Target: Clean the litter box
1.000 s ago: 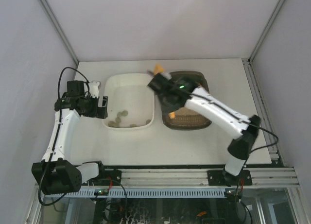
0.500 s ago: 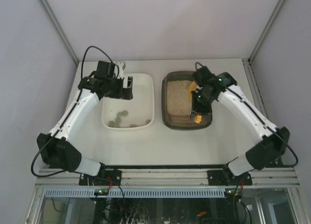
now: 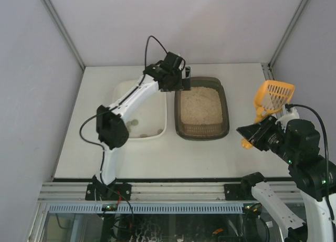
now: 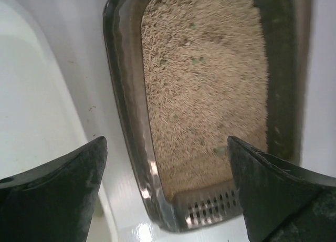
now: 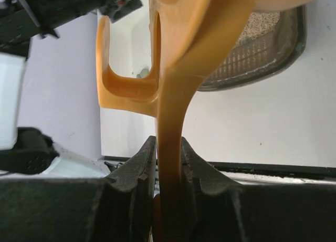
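Observation:
The open fingers of my left gripper come down astride the litter box's rim [image 3: 178, 102] [image 4: 131, 101] beside the white tub below next, since the litter box's rim runs between them.
The dark grey-brown litter box [image 3: 180, 112] sits right of centre with beige litter [image 3: 201, 105] in it; it also shows in the left wrist view [image 4: 123, 95] and the right wrist view [image 5: 283, 53]. My left gripper [image 3: 186, 79] is open and empty, hovering over the box's far left corner, its fingers [image 4: 58, 200] wide apart. My right gripper [image 3: 252, 134] is shut on the handle of an orange slotted scoop [image 3: 272, 96], held upright high above the table's right edge; the handle [image 5: 170, 163] runs up between the fingers.
A white tub [image 3: 122, 90] stands left of the litter box and holds a few brown-grey clumps [image 3: 131, 127]. The table's front edge and an aluminium rail [image 3: 173, 189] are near. Enclosure walls close in on the left, right and back.
My left arm has swung from the white tub to the far left corner of the litter box. My right arm has lifted the scoop out of the box and pulled back to the right.

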You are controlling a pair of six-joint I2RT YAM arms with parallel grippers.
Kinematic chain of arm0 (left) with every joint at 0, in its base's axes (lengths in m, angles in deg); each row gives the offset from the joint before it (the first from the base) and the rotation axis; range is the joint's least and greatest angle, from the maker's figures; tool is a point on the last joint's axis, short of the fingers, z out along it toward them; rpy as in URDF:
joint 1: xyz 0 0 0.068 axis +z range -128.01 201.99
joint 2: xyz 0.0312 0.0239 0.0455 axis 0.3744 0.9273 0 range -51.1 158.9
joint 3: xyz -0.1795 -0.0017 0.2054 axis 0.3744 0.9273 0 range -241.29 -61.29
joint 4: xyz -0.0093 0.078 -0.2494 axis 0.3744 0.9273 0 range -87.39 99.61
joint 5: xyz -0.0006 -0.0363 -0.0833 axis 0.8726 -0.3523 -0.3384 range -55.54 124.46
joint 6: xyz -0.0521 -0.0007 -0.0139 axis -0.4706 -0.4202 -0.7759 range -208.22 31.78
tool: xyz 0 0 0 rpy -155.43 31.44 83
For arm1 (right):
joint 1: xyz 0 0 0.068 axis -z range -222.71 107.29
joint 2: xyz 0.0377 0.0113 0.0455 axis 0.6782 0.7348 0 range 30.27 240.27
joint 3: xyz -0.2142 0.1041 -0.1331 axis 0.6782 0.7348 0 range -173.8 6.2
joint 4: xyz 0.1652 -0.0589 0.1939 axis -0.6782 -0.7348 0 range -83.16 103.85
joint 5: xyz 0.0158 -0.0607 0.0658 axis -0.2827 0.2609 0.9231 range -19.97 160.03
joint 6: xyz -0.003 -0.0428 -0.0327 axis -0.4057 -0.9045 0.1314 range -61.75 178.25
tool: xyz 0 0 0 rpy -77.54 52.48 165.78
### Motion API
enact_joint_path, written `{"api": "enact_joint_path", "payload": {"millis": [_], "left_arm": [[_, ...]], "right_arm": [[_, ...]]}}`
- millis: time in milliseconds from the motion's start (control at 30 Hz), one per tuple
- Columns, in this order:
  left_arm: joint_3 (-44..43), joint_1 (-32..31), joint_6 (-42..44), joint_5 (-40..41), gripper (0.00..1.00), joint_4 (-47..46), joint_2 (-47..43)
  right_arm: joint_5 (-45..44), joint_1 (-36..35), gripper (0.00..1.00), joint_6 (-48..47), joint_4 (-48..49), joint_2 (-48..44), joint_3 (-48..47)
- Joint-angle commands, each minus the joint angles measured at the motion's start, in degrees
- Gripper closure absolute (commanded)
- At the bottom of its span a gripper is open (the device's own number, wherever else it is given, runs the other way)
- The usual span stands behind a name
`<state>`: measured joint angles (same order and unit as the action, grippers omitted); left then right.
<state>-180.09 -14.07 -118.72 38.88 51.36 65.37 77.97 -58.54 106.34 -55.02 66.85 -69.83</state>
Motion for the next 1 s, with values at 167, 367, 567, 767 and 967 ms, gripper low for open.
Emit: {"api": "enact_joint_path", "payload": {"millis": [167, 367, 567, 767, 967], "left_arm": [[-8.5, -1.6, -2.1, 8.5, 0.0, 1.4, 12.9], [-8.6, -1.7, 0.5, 10.6, 0.11, -0.2, 18.0], [-6.7, -3.3, 6.0, 9.4, 0.23, -2.8, 19.5], [-6.1, -6.3, 17.6, 9.2, 0.53, -7.0, 18.0], [-8.2, -7.6, 31.1, 4.1, 1.0, -6.2, 16.9]], "right_arm": [[-4.9, 0.3, 1.0, 1.5, -1.8, -2.8, 3.2], [-6.2, 0.3, 1.0, -0.1, -1.5, -3.5, 3.9], [-7.8, 0.3, 1.0, -1.1, -0.7, -4.0, 5.8], [-12.4, 0.3, 1.0, -1.2, -0.5, -5.8, 6.9], [-13.7, 0.2, 1.0, -1.6, -0.9, -6.1, 7.8]]}}
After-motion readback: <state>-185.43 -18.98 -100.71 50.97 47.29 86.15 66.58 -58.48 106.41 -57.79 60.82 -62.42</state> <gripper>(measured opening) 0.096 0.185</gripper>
